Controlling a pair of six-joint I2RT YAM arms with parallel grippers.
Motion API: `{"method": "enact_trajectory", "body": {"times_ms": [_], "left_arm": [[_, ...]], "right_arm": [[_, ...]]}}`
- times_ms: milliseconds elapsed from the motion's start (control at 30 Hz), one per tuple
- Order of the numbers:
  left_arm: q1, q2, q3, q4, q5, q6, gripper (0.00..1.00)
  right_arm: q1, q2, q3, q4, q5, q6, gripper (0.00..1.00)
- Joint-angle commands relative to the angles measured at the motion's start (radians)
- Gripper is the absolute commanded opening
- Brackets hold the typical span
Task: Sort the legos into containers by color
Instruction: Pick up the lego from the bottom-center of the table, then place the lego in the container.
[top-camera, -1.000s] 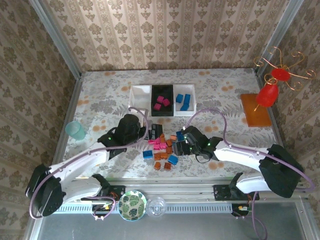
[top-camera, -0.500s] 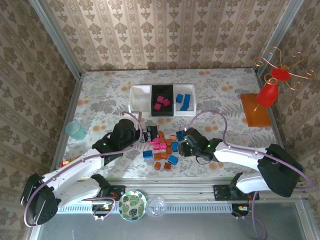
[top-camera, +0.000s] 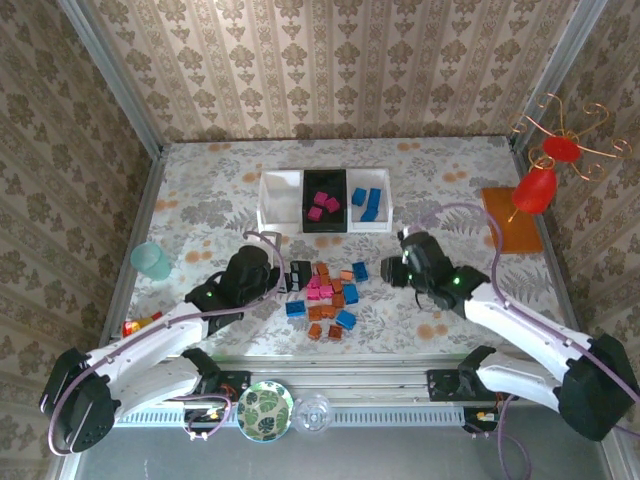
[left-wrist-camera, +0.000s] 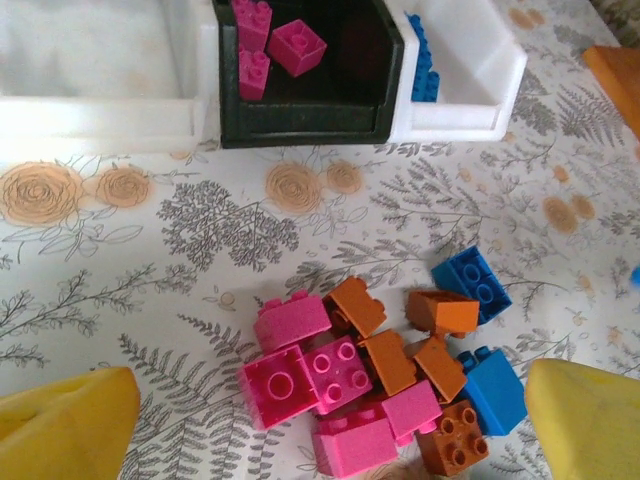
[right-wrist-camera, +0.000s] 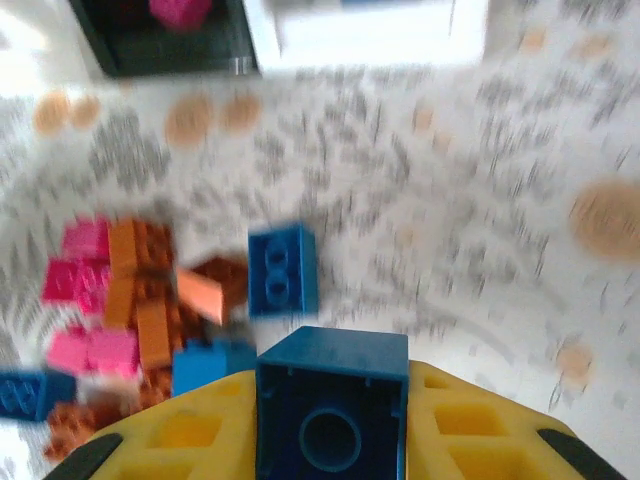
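Note:
The right gripper carries the blue brick outward over the white bin (left-wrist-camera: 455, 70) next, since that bin already holds blue bricks. It then releases the brick inside.
The legos lie in a loose pile (top-camera: 326, 294) of pink, orange-brown and blue bricks on the floral table. The containers (top-camera: 325, 200) stand behind it: the black middle bin (left-wrist-camera: 300, 70) holds pink bricks and the right white bin (left-wrist-camera: 455, 70) holds blue ones. My left gripper (top-camera: 298, 275) is open at the pile's left edge, and its yellow fingers (left-wrist-camera: 70, 425) flank the pink bricks (left-wrist-camera: 300, 375). My right gripper (top-camera: 400, 268) hangs right of the pile, shut on a blue brick (right-wrist-camera: 332, 405) with its hollow underside facing the camera.
A teal cup (top-camera: 152, 260) stands at the left edge. A green-patterned plate (top-camera: 265, 408) and a clear round dish (top-camera: 313, 412) sit on the near rail. An orange board (top-camera: 512, 220) and a red ornament on a wire stand (top-camera: 540, 185) occupy the right side.
My right gripper has pulled away from the pile to the right and back, carrying a blue brick. My left gripper has shifted slightly nearer along the pile's left edge.

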Motion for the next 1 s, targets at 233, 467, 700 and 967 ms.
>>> {"method": "enact_trajectory", "body": {"times_ms": [233,467,700,967], "left_arm": [[0.002,-0.024,-0.033,-0.025,-0.001,-0.038,1.0],[0.0,-0.066,-0.056,-0.073,-0.004,-0.055,1.0],[-0.002,-0.087,-0.064,-0.138,-0.004,-0.055,1.0],[-0.035,-0.01,-0.042,-0.191,0.01,-0.044,0.9]], "right_arm": [[-0.14,0.553,0.507,0.046,-0.047,-0.13,0.24],[-0.195,0.835,0.769,-0.02,-0.061,-0.098,0.25],[-0.209,0.938,0.882,-0.068,-0.099,-0.059,0.51],[-0.177,0.731,0.701,0.021,-0.089,-0.067,0.67]]}}
